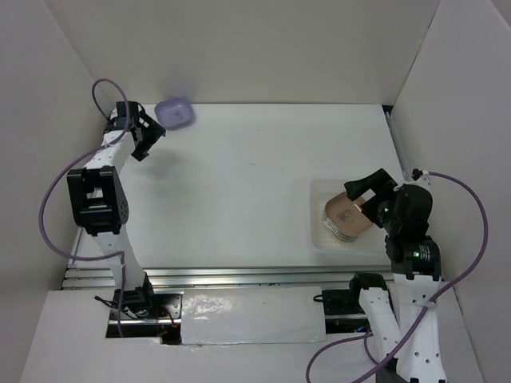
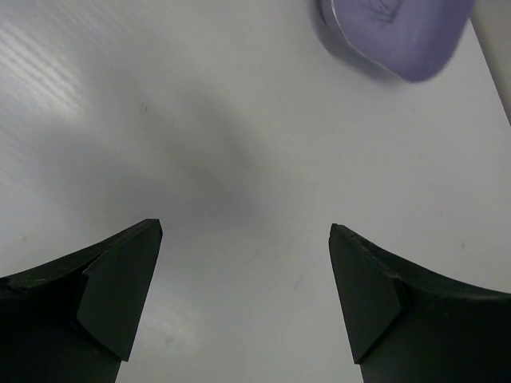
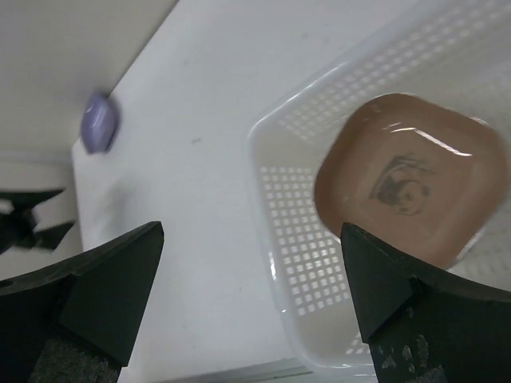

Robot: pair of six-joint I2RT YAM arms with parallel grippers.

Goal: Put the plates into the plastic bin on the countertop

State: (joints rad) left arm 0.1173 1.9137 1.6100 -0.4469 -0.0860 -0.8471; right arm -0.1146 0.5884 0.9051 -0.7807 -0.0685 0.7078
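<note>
My left gripper should next move down and reach outward to close on the purple plate's nearest rim (image 1: 160, 118) (image 2: 363, 54), because the purple plate is beyond my open fingers, low on the countertop.
A purple plate (image 1: 174, 112) lies at the far left corner of the white countertop (image 1: 239, 191); it also shows in the left wrist view (image 2: 395, 33) and small in the right wrist view (image 3: 101, 121). My left gripper (image 1: 150, 136) is open and empty, just short of the purple plate. The plastic bin (image 1: 321, 235) sits at the right and holds a stack of plates with a brown plate (image 1: 346, 214) on top, also in the right wrist view (image 3: 411, 177). My right gripper (image 1: 369, 191) is open and empty above the bin (image 3: 303, 263).
White walls close in the countertop at the back and both sides. A metal rail (image 1: 239, 278) runs along the near edge. Purple cables loop beside both arms.
</note>
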